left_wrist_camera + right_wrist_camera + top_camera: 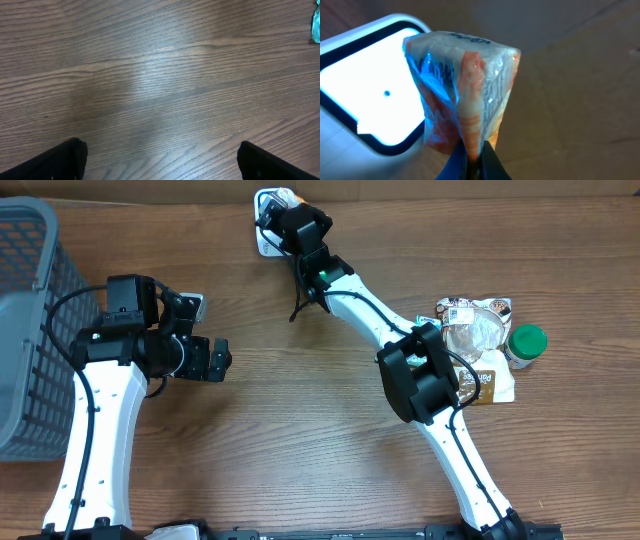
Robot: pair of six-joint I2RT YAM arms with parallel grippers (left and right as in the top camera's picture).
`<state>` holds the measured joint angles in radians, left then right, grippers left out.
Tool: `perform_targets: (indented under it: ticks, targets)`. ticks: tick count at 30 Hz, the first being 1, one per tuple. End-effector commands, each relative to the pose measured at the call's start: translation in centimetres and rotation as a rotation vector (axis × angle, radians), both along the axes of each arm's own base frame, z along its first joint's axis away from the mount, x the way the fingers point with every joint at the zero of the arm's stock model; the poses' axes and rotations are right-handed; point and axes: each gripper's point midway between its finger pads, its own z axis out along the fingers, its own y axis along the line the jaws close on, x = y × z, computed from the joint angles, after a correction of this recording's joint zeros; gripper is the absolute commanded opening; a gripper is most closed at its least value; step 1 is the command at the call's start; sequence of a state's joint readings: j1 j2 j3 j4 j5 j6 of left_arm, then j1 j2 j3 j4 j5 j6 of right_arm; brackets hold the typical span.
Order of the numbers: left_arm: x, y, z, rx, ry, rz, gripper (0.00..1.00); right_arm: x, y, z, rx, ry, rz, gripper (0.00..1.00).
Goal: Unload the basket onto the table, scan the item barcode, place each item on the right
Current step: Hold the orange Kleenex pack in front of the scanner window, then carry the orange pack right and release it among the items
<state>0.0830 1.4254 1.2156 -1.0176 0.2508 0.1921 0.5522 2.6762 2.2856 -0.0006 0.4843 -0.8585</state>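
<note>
The food packets are toward the back and to the gripper's right in the overhead view. My right gripper should carry the item over them next and let it go.
The item is an orange and clear plastic-wrapped packet [465,85]. My right gripper [476,150] is shut on its lower seam and holds it upright, right beside the scanner [370,100], whose window glows white. From overhead, the right gripper [275,218] hangs over the white scanner [265,246] at the table's far edge and hides most of the packet. No barcode can be made out on the wrap. My left gripper [222,360] stands open over bare wood at the left, its fingers [65,160] far apart with nothing between them.
A grey mesh basket [25,330] fills the left edge of the table. At the right lie several food packets [475,330] and a green-lidded bottle [527,342]. A teal object [316,25] shows at the edge of the left wrist view.
</note>
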Motion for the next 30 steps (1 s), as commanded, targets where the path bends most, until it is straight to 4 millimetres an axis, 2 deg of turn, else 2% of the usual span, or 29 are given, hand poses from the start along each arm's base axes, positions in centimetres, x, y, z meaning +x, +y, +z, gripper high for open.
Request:
perform_targets:
  ticks: [1, 5, 7, 14, 19, 20, 21, 22, 23, 25, 26, 29, 30]
  targets:
    - [0.1, 0.0, 0.2, 0.004, -0.01, -0.019, 1.0, 0.1, -0.4, 1.0, -0.09, -0.042, -0.028, 0.04]
    - [0.1, 0.0, 0.2, 0.004, -0.011, -0.019, 1.0, -0.5, 0.5, 1.0, -0.096, -0.032, -0.012, 0.04]
    - [0.1, 0.0, 0.2, 0.004, -0.01, -0.019, 1.0, -0.8, 0.9, 1.8, -0.092, -0.038, -0.006, 0.04]
    - [0.1, 0.0, 0.2, 0.004, -0.01, -0.019, 1.0, -2.1, 1.6, 6.2, 0.007, -0.034, 0.004, 0.04]
    - [0.1, 0.0, 0.2, 0.004, -0.011, -0.019, 1.0, -4.8, 1.4, 10.4, 0.268, 0.093, -0.003, 0.04]
    - [0.1, 0.0, 0.2, 0.004, -0.011, -0.019, 1.0, -6.2, 0.8, 12.1, 0.36, 0.143, -0.034, 0.04]
    - [0.1, 0.0, 0.2, 0.004, -0.01, -0.019, 1.0, -6.8, 0.6, 12.8, 0.39, 0.163, -0.041, 0.04]
    - [0.1, 0.0, 0.2, 0.004, -0.011, -0.019, 1.0, -8.8, 0.0, 14.4, 0.475, 0.236, -0.063, 0.04]
    - [0.1, 0.0, 0.2, 0.004, -0.01, -0.019, 1.0, -9.6, -0.2, 15.0, 0.509, 0.258, -0.073, 0.04]
    - [0.1, 0.0, 0.2, 0.004, -0.01, -0.019, 1.0, -14.0, -1.8, 17.2, 0.684, 0.427, -0.133, 0.04]
    - [0.1, 0.0, 0.2, 0.004, -0.011, -0.019, 1.0, -14.9, -2.3, 17.4, 0.709, 0.464, -0.153, 0.04]
    - [0.1, 0.0, 0.2, 0.004, -0.01, -0.019, 1.0, -21.0, -8.5, 18.0, 0.826, 0.65, -0.417, 0.04]
    - [0.1, 0.0, 0.2, 0.004, -0.011, -0.019, 1.0, -22.3, -10.3, 17.8, 0.829, 0.684, -0.492, 0.04]
